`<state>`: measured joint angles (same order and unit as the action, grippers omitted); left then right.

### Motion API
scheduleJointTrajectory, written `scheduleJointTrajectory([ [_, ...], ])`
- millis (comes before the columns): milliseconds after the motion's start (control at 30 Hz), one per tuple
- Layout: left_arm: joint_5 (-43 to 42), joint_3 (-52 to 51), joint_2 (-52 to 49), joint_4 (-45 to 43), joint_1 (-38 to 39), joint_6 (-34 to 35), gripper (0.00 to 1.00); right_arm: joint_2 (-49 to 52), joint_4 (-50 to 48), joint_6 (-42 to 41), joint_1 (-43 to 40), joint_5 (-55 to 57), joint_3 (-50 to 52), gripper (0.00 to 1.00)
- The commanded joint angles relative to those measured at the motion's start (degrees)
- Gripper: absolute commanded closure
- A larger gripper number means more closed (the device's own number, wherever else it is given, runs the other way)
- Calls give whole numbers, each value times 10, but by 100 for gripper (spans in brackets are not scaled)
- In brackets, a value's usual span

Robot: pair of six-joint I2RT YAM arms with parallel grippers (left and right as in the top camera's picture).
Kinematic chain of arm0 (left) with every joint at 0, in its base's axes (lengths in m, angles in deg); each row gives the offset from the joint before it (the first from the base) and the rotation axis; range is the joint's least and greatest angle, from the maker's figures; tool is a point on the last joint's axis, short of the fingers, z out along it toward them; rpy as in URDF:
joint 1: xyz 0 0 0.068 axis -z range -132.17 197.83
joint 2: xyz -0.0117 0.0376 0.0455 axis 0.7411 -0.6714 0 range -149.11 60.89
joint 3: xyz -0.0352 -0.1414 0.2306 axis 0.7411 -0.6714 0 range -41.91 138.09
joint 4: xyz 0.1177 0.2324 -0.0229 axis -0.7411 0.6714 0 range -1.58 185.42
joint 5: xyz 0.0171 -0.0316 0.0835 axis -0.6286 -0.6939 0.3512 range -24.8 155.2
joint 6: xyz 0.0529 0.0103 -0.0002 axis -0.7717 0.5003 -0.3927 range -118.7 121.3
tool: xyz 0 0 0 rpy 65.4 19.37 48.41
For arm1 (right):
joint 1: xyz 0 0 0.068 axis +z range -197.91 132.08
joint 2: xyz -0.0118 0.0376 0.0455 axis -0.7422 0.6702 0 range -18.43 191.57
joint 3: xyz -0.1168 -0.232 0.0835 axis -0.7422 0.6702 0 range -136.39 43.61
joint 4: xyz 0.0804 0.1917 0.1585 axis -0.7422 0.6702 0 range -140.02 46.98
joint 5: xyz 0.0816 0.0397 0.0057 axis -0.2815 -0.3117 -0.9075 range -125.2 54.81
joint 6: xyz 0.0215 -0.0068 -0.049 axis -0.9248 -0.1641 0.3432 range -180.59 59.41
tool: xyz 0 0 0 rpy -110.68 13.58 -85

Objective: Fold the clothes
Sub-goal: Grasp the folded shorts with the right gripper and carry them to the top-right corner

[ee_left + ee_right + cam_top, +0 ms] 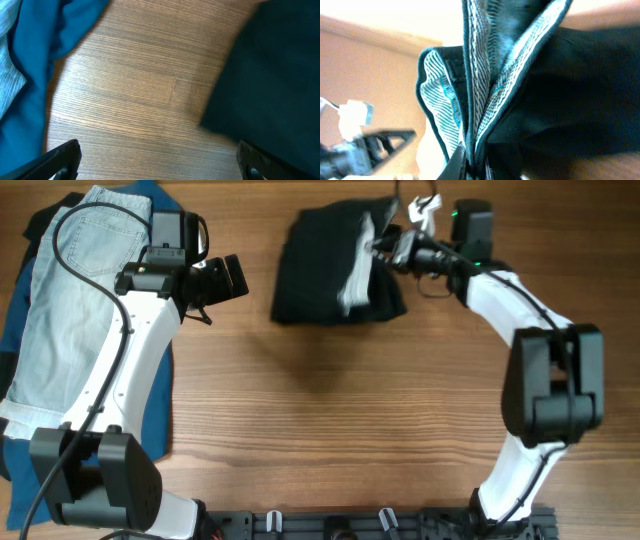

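Note:
The bare wood by the table's far edge is to the right of my right gripper in the overhead view, so I should take the shorts there and let go.
The black shorts hang in the air over the table's back centre, with the whitish lining showing at their right side. My right gripper is shut on the shorts' right edge; in the right wrist view the layered black hem and whitish lining are pinched between the fingers. My left gripper is open and empty, hovering left of the shorts. In the left wrist view its fingers straddle bare wood, with the black shorts at the right.
Pale-blue denim shorts lie on a deep-blue garment at the table's left, under my left arm. The deep-blue garment fills the left of the left wrist view. Wooden table spans the front.

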<state>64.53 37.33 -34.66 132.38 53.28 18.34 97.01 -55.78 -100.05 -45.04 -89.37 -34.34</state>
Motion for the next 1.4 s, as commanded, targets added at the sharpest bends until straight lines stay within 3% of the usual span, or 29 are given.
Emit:
scheduleJointTrajectory([
  [0, 5, 3, 1, 1, -1, -7, 0, -41, -33, -91, -50, 34, -6, 96],
  [300, 5, 3, 0, 1, -1, -7, 0, -43, -103, -192, -197, 110, -6, 96],
  [533, 5, 3, 0, 1, -1, -7, 0, -43, -94, -191, -262, 198, -6, 96],
  [800, 5, 3, 0, 0, -1, -7, 0, -42, 27, -158, -299, 342, -5, 96],
  [1067, 5, 3, 0, 0, -1, -6, 0, -40, 194, -15, -306, 474, -3, 96],
  [1367, 3, 3, 0, 0, -1, -1, 0, 53, 188, -47, -298, 473, -3, 96],
])
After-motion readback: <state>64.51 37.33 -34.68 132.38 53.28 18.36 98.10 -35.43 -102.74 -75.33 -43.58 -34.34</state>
